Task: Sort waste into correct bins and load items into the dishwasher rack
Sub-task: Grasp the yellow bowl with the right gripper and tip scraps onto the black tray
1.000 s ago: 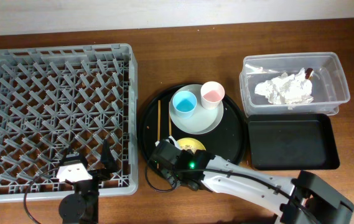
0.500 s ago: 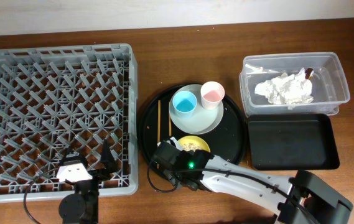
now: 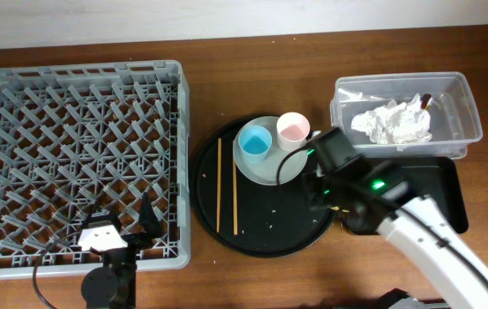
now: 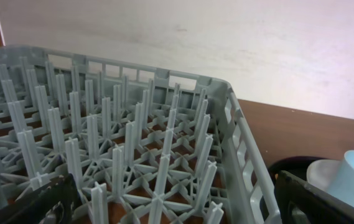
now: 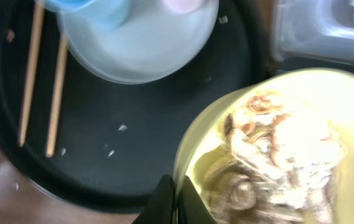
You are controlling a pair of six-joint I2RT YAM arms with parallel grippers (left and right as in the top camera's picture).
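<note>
My right gripper tips over the rectangular tray next, then goes down onto the round tray's open near part and lets go, since scraps lie in the yellow bowl (image 5: 195, 149).
My right gripper (image 5: 177, 193) is shut on the rim of the yellow bowl (image 5: 195, 149), which holds beige food scraps (image 5: 276, 162). It holds the bowl above the right edge of the round black tray (image 3: 265, 236); in the overhead view the arm (image 3: 338, 163) hides the bowl. The pale plate (image 3: 271, 169) carries the light-blue cup (image 3: 254, 142) and pink cup (image 3: 293, 129). Two chopsticks (image 3: 219, 184) lie on the round tray. The clear tub (image 3: 462, 112) holds the tissue wad (image 3: 394, 123). My left gripper (image 4: 170, 211) is open over the grey rack (image 3: 81, 154).
The shallow black rectangular tray (image 3: 436, 193) sits just in front of the clear tub, right of the round tray. A few crumbs (image 5: 122, 127) lie on the round tray. Bare brown table runs along the back and the front right.
My right gripper has lifted the yellow bowl from the front of the round tray and carried it right, toward the black rectangular tray. Both chopsticks now show fully. The left arm has not moved.
</note>
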